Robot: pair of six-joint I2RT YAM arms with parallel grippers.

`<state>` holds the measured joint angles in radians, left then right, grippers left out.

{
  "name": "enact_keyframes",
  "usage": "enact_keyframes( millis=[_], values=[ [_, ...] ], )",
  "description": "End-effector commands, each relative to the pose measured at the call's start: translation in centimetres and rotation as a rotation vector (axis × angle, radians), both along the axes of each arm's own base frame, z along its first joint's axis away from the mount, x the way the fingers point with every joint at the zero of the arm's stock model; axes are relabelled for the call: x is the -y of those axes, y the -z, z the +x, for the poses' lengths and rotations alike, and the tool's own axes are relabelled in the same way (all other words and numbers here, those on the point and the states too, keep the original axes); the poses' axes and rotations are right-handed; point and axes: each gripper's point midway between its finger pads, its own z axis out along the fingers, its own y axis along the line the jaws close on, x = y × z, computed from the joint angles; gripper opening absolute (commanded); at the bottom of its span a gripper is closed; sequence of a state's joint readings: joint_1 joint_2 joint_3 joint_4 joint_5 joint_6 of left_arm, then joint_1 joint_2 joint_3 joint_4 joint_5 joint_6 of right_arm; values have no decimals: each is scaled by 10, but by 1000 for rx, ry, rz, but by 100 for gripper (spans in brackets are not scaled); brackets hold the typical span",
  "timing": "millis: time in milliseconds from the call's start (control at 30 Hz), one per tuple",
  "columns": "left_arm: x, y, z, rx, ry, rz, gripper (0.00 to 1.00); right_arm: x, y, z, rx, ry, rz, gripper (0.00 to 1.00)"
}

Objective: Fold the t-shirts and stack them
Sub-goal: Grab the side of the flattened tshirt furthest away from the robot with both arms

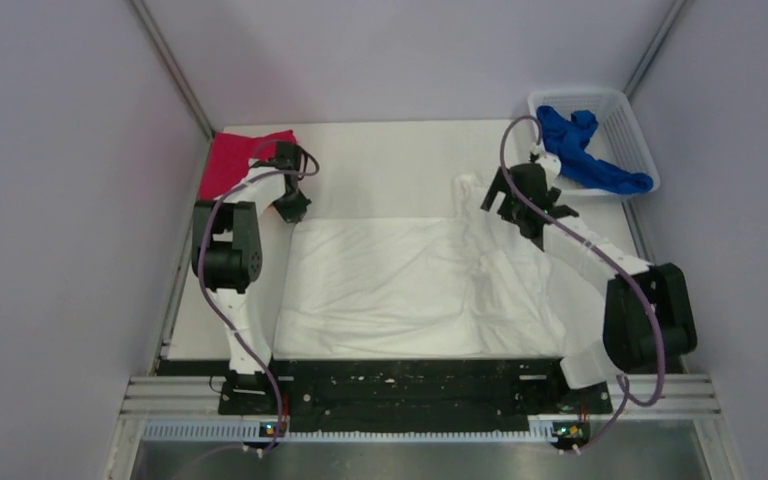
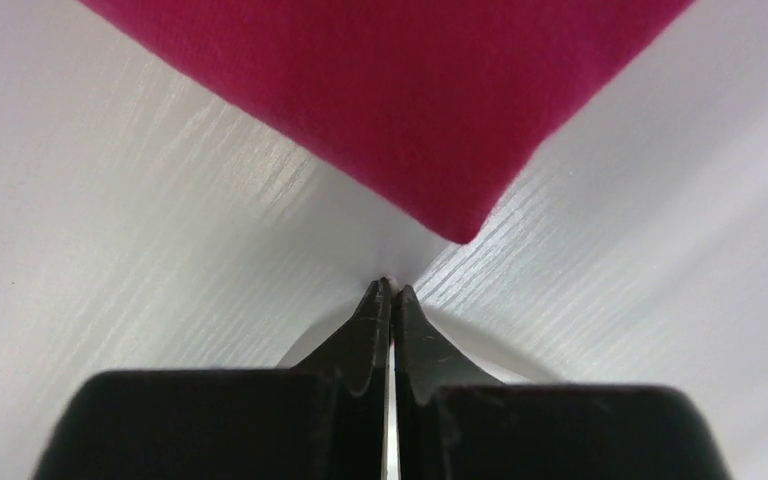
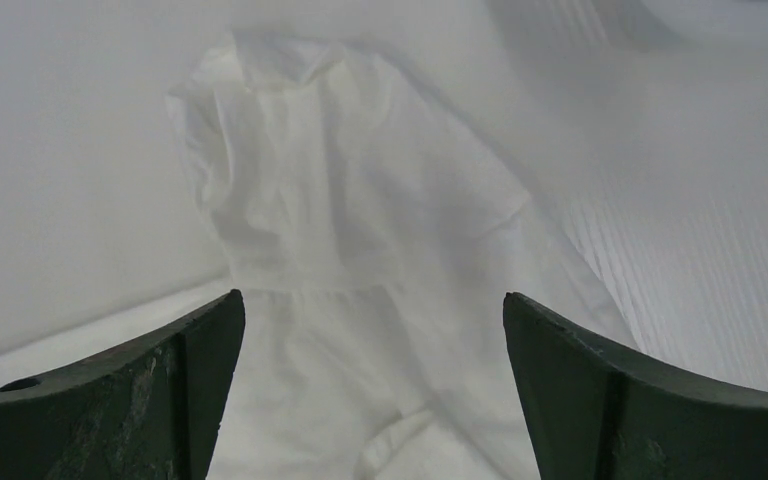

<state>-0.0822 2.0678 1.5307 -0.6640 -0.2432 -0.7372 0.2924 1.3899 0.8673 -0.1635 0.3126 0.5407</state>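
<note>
The bunched sleeve's far end lies below and outward of the right gripper's open fingers, so that gripper should next move outward and down onto it and close there.
A white t-shirt lies spread flat on the table, no print showing. Its far right sleeve is bunched up. My right gripper is open just above that sleeve, and in the right wrist view its jaws stand wide on either side of the cloth, holding nothing. A folded magenta t-shirt lies at the back left; its corner shows in the left wrist view. My left gripper is shut, tips on the table just short of that corner, by the white shirt's far left corner. A royal-blue t-shirt lies crumpled in the basket.
A white plastic mesh basket stands at the back right corner. Grey walls close in the table on the left, back and right. A black rail runs along the near edge between the arm bases.
</note>
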Motion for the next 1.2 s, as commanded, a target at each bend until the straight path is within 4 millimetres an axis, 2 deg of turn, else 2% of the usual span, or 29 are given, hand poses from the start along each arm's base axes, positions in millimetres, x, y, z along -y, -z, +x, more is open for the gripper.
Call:
enact_keyframes(
  millis=[0,133,333,467,533,567,633,733,800,833,867,967,1100,1167],
  values=[
    [9,-3,-11,-8,36,-26,0,8,-27,65,72,49,-52,99],
    [14,-15,-8,33,60,-43,0,-9,-8,111,5,-38,-108,93],
    [25,-35,-7,95,100,-72,0,-38,26,169,-84,-159,-125,74],
    [24,-42,-11,109,108,-66,0,-35,44,195,-106,-157,-197,70],
    [24,-45,-13,114,110,-64,0,-34,53,203,-132,-173,-233,69],
    [23,-46,-14,118,108,-63,0,-34,65,205,-156,-182,-244,69],
    [23,-49,-16,123,110,-60,0,-36,72,209,-177,-193,-248,67],
    [22,-52,-19,129,110,-57,0,-38,87,202,-215,-200,-236,63],
    [22,-53,-19,132,113,-58,0,-39,94,197,-232,-205,-229,56],
    [22,-55,-19,135,116,-60,0,-40,96,194,-238,-209,-225,42],
    [22,-55,-19,135,118,-60,0,-41,96,192,-241,-212,-217,27],
    [23,-57,-20,139,119,-60,0,-38,82,187,-226,-206,-214,2],
    [24,-59,-23,147,122,-72,0,-35,42,185,-134,-198,-227,0],
    [26,-60,-26,152,126,-78,0,-34,10,180,-76,-212,-237,0]
  ],
)
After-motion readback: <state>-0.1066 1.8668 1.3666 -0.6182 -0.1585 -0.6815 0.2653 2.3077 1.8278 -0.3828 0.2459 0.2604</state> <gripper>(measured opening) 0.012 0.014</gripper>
